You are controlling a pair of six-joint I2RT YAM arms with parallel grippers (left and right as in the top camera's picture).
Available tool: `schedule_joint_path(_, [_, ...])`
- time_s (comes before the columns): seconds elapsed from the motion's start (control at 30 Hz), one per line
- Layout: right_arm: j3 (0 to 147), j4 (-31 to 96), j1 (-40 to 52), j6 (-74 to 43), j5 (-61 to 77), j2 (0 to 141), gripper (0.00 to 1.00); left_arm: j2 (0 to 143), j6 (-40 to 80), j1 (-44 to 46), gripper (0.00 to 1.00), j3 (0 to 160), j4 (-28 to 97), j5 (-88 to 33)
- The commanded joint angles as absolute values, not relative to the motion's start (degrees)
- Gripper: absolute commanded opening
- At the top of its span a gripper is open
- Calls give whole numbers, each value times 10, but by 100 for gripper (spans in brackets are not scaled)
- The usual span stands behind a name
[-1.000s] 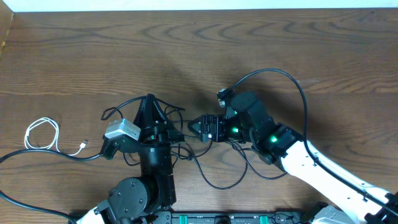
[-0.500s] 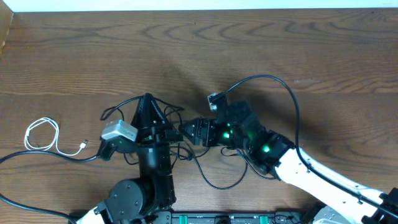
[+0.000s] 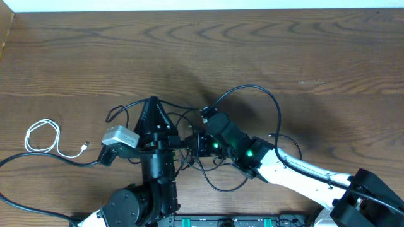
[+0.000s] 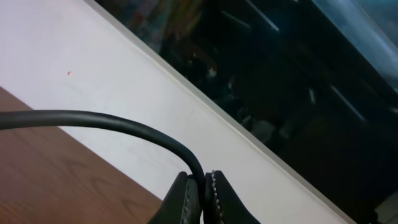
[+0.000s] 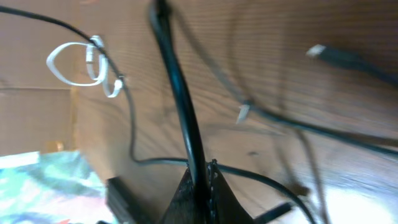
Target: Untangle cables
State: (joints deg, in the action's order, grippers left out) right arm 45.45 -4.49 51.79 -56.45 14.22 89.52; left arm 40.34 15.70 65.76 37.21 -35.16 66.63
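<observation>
The right gripper draws its black cable to the right in the overhead view next and releases it over bare tabletop, because the tangle bunches between both grippers.
A tangle of thin black cables (image 3: 222,186) lies on the wooden table between the two arms. My left gripper (image 3: 153,101) points away from the table's near edge and is shut on one black cable (image 4: 112,120), which arcs off to the left. My right gripper (image 3: 189,140) reaches leftward into the tangle and is shut on a black cable (image 5: 180,99) that runs straight out from its jaws. The short white cable (image 3: 43,135) lies coiled at the far left, apart from the black ones, and also shows as a white cable (image 5: 78,62) in the right wrist view.
A thicker black wire (image 3: 252,88) of the right arm arches over the table behind its wrist. Another arm wire (image 3: 44,155) runs along the left near the white cable. A loose black plug (image 5: 329,55) lies to the right of the held cable.
My right arm has swung left into the tangle, close to the left gripper, and its jaws went from open to shut on a black cable. The left gripper kept its grip.
</observation>
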Motion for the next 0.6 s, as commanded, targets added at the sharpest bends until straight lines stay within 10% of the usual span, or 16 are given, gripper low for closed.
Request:
schedule_joint_path(0.0, [453, -11, 503, -536, 82, 894, 1, 397, 107, 659, 8, 375, -384, 736])
schedule_joint_path(0.33, [453, 203, 322, -488, -60, 799, 1, 397, -196, 659, 8, 375, -736, 816])
schedule_joint_path(0.57, [453, 255, 209, -458, -60, 767, 1, 397, -201, 659, 8, 375, -753, 745])
